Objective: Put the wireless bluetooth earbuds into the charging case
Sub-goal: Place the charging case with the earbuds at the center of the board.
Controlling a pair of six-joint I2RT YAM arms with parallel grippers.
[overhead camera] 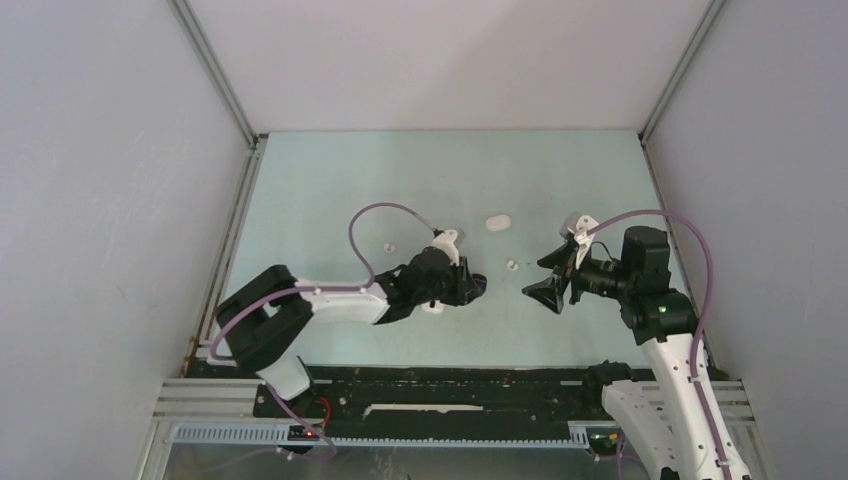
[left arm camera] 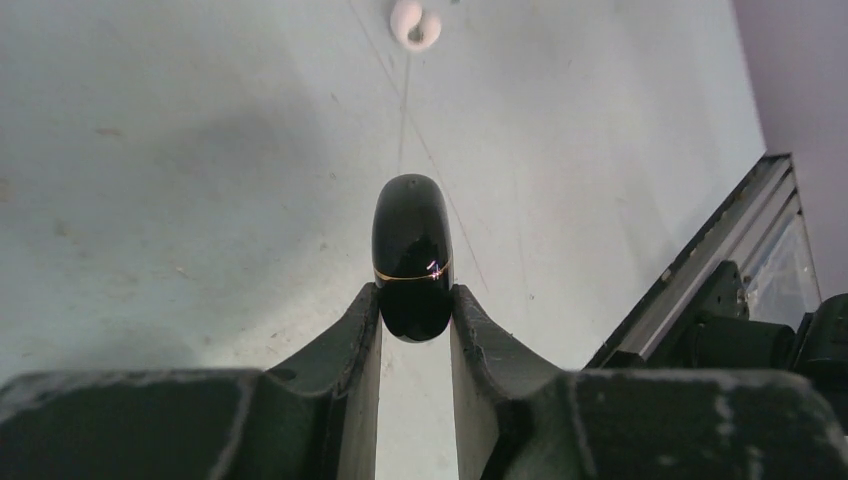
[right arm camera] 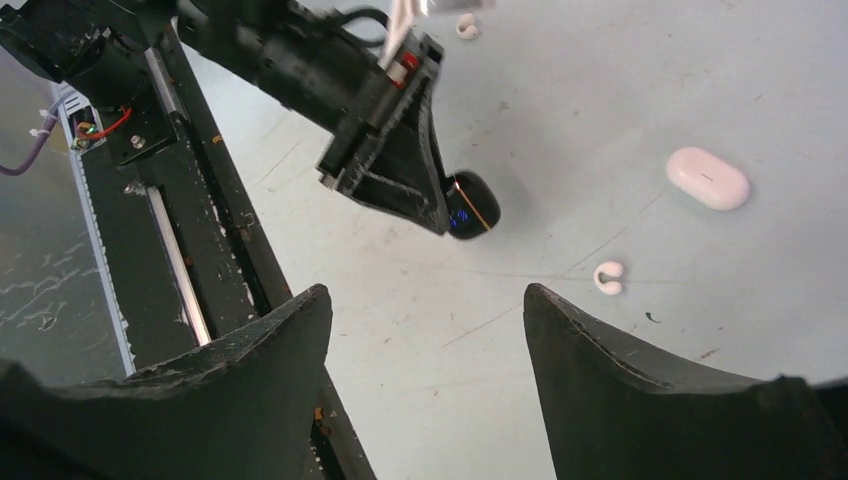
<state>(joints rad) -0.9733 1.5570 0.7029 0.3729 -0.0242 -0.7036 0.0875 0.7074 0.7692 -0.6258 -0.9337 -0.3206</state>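
The glossy black charging case (overhead camera: 476,285) goes down from my left gripper onto the clear spot of bare tabletop just below next, and is released there.
My left gripper (left arm camera: 413,300) is shut on a glossy black charging case (left arm camera: 411,255) with a thin gold seam, its lid closed, held just above the table. The top view shows that case (overhead camera: 476,285) at the tip of the left gripper (overhead camera: 470,286), mid-table. My right gripper (right arm camera: 425,295) stands open and empty, facing the black case (right arm camera: 470,205) from the right (overhead camera: 535,277). One white earbud (right arm camera: 607,278) lies on the table between the two grippers (overhead camera: 512,265). Another white earbud (left arm camera: 416,22) lies behind the left arm (overhead camera: 389,246). No black earbuds show.
A closed white charging case (overhead camera: 497,222) lies on the pale green table behind the grippers, also in the right wrist view (right arm camera: 708,178). White walls enclose three sides. A black rail (overhead camera: 450,385) with the arm bases runs along the near edge.
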